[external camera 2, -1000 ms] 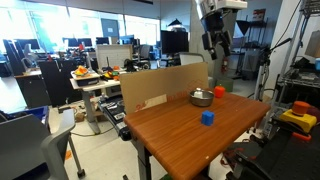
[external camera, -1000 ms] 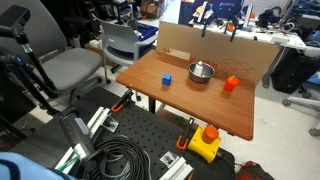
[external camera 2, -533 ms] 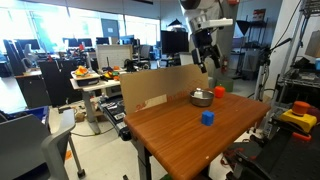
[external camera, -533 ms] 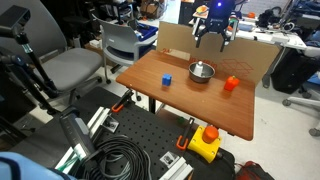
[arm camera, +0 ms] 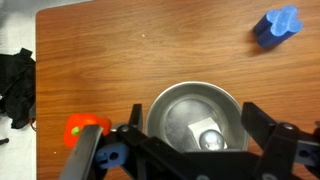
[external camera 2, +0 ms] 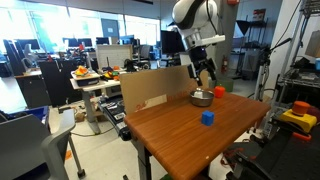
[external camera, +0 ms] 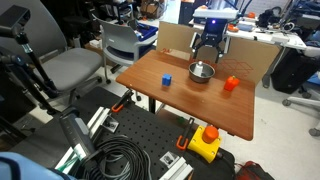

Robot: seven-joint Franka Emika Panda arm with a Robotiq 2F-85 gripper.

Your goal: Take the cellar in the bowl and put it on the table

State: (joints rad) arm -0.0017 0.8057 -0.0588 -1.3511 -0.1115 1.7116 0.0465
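Observation:
The cellar's shiny cap (arm camera: 211, 140) is off-centre between my gripper's open fingers. My gripper should next move slightly to the right in the wrist view, then close on it.
The shiny steel bowl (arm camera: 195, 115) sits on the reddish-brown table (arm camera: 150, 50); it shows in both exterior views (external camera: 201, 72) (external camera 2: 202, 98). Inside it lies the cellar (arm camera: 208, 136), a small clear block with a shiny round cap. My gripper (arm camera: 192, 150) is open and hangs at a tilt above the bowl, as in both exterior views (external camera: 206, 58) (external camera 2: 204, 80). It holds nothing.
A blue cross-shaped block (arm camera: 276, 26) (external camera: 167, 81) (external camera 2: 207, 117) and a small orange object (arm camera: 83, 128) (external camera: 231, 84) (external camera 2: 219, 90) lie on the table either side of the bowl. A cardboard panel (external camera: 175, 42) stands along the far edge. Chairs, cables and a black perforated board (external camera: 140, 140) surround the table.
My gripper has come down from high above and moved over the bowl. The objects on the table have not moved.

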